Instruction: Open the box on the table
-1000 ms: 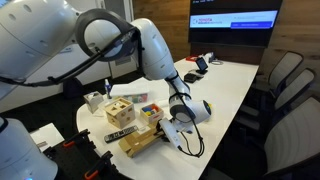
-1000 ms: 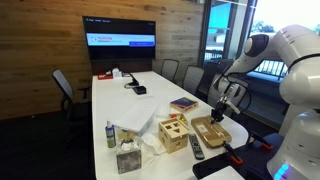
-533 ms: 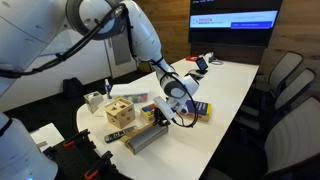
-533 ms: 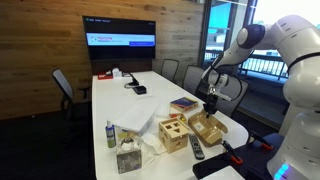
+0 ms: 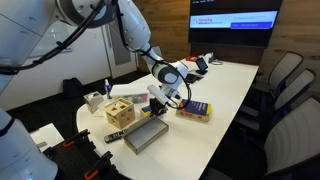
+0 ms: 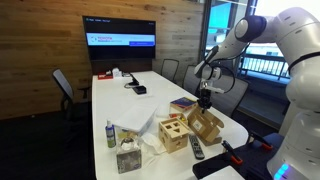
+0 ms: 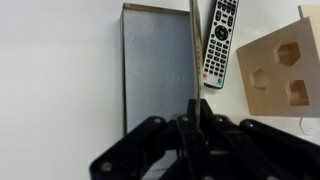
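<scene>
My gripper swings with the lid's top edge past the box's hinged side toward the wooden cube [image 6: 173,136] [image 7: 281,75] next, then releases it, as the lid stands only nearly upright.
The tan cardboard box lies open near the end of the white table [image 5: 228,85] in both exterior views [image 5: 146,133] [image 6: 208,127]. Its lid [image 7: 193,45] stands nearly upright on its hinge. In the wrist view the lid shows edge-on as a thin line beside the pale grey inside of the box [image 7: 155,65]. My gripper [image 7: 196,112] is shut on the lid's free edge and holds it up above the box in both exterior views [image 5: 161,99] [image 6: 205,100].
A wooden cube with cut-out holes [image 5: 120,113] [image 6: 172,132] [image 7: 280,65] stands beside the box. A remote [image 7: 220,40] [image 6: 196,149] lies between them. A red-yellow-blue book [image 5: 195,110] [image 6: 183,103] lies beyond the box. A tissue box [image 6: 127,157] and a bottle [image 6: 110,134] are nearby. Chairs ring the table.
My gripper has risen and swung back across the box with the lid's edge in it. The lid has gone from almost flat to nearly upright, baring the box's inside.
</scene>
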Robot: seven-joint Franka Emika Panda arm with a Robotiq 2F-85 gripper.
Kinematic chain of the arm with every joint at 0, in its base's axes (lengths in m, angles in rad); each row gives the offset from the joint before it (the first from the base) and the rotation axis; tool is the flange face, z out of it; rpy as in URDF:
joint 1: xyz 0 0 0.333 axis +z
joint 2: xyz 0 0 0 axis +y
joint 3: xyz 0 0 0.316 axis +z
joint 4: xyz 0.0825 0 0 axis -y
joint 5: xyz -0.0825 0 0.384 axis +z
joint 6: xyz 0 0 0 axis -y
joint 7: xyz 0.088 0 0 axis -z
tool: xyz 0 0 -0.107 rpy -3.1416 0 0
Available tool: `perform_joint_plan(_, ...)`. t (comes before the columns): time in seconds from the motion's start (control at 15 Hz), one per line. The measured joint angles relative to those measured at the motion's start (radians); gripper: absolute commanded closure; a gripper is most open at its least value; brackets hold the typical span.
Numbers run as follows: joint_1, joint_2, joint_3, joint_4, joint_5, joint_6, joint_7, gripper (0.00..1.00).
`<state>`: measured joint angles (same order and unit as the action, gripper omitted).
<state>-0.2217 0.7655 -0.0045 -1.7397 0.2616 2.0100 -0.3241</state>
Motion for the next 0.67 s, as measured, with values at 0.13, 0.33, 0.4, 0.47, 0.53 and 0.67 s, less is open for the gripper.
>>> perform_joint_plan(0.13,0.02,-0.015,0.0,-0.011,-0.024,0.0,0.017,0.98)
perform_joint_plan(0.33,0.063,-0.031,-0.001,-0.023,-0.082,0.0,0.095,0.98)
perform_joint_plan(0.4,0.08,-0.036,-0.003,-0.028,-0.104,0.0,0.127,0.98)
perform_joint_plan(0.47,0.099,-0.04,-0.005,-0.031,-0.128,0.0,0.161,0.98)
perform_joint_plan(0.53,0.118,-0.044,-0.006,-0.034,-0.149,-0.002,0.192,0.98)
perform_joint_plan(0.67,0.15,-0.048,-0.007,-0.035,-0.186,-0.013,0.24,0.98)
